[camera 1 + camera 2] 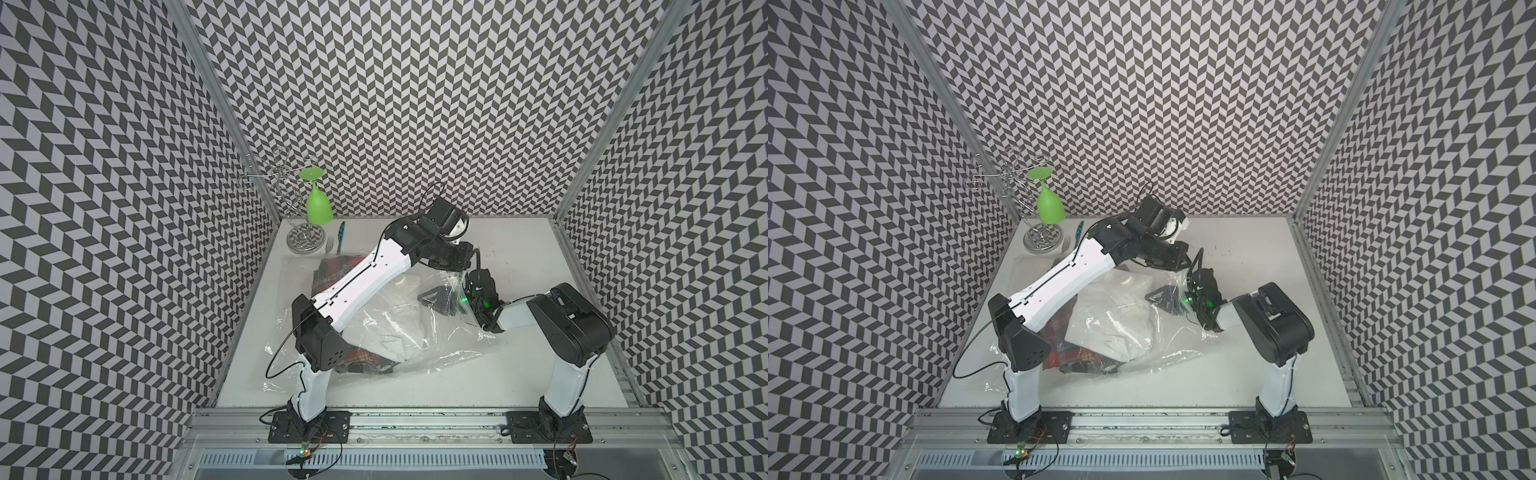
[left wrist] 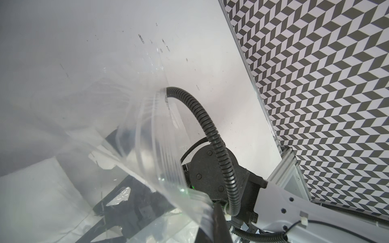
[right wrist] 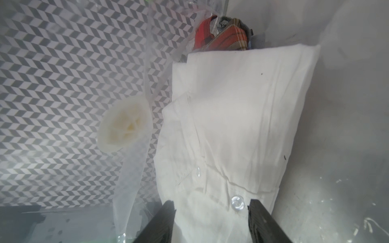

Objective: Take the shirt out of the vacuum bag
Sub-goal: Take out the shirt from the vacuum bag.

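Observation:
The open fingers of my right gripper are already on both sides of the buttoned edge. My right gripper should slide deeper into the bag (image 1: 1154, 345) next, past the button and onto the white shirt's fold (image 1: 1141, 308).
The clear vacuum bag (image 1: 415, 345) (image 1: 1154, 345) lies crumpled mid-table. A folded white shirt (image 3: 231, 126) (image 1: 395, 328) lies inside it, with a red plaid garment (image 3: 221, 33) (image 1: 361, 365) behind. In the right wrist view the bag's round white valve cap (image 3: 124, 126) sits to the shirt's side. My left gripper (image 2: 212, 210) (image 1: 463, 274) is shut on the bag's ribbed mouth strip (image 2: 168, 147) and holds it up. Inside the mouth, my right gripper (image 3: 212, 208) (image 1: 436, 299) stands open. Its fingers (image 3: 168, 223) straddle the shirt's buttoned edge.
At the back left stands a wire glass rack (image 1: 305, 243) with a green goblet (image 1: 319, 203) hanging upside down on it. A fork (image 1: 330, 245) and a blue-handled utensil (image 1: 340, 237) lie beside its base. Patterned walls close in three sides.

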Motion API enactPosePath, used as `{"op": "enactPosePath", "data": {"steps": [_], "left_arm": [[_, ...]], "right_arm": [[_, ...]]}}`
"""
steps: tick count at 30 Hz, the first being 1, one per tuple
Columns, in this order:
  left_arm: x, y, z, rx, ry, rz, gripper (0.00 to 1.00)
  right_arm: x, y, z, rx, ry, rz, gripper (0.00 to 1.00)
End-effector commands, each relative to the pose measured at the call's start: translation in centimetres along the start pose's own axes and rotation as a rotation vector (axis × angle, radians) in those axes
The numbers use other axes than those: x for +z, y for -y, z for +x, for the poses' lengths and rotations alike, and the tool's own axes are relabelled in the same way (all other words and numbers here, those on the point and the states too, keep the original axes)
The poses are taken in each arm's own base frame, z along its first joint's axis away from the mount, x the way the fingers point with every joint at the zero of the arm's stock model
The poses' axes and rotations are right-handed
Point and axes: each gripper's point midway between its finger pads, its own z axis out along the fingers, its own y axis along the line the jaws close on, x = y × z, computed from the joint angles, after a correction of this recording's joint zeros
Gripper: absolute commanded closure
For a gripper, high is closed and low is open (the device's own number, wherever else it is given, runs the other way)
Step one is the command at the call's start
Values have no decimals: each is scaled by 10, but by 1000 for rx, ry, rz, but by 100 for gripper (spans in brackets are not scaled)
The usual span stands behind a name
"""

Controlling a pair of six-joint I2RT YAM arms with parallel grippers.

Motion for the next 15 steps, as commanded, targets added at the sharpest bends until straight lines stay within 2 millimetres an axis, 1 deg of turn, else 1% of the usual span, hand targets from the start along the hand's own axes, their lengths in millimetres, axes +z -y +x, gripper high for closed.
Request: {"op": "enactPosePath", "data": {"steps": [1, 5, 10, 12, 15], "left_arm": [[-23, 24, -12, 28, 61, 82, 100], [-23, 25, -11, 29, 58, 83, 100], [-23, 25, -11, 29, 57, 83, 100], [-23, 24, -10, 28, 54, 82, 100], [-23, 24, -9, 29, 52, 79, 100]], "right_arm": [[5, 5, -6, -28, 17, 37, 41], [6, 18, -11, -28, 34, 103, 41], [10, 33, -23, -53, 54, 184, 41], [14, 36, -27, -58, 61, 190, 41], [20, 34, -35, -63, 73, 161, 41]]}}
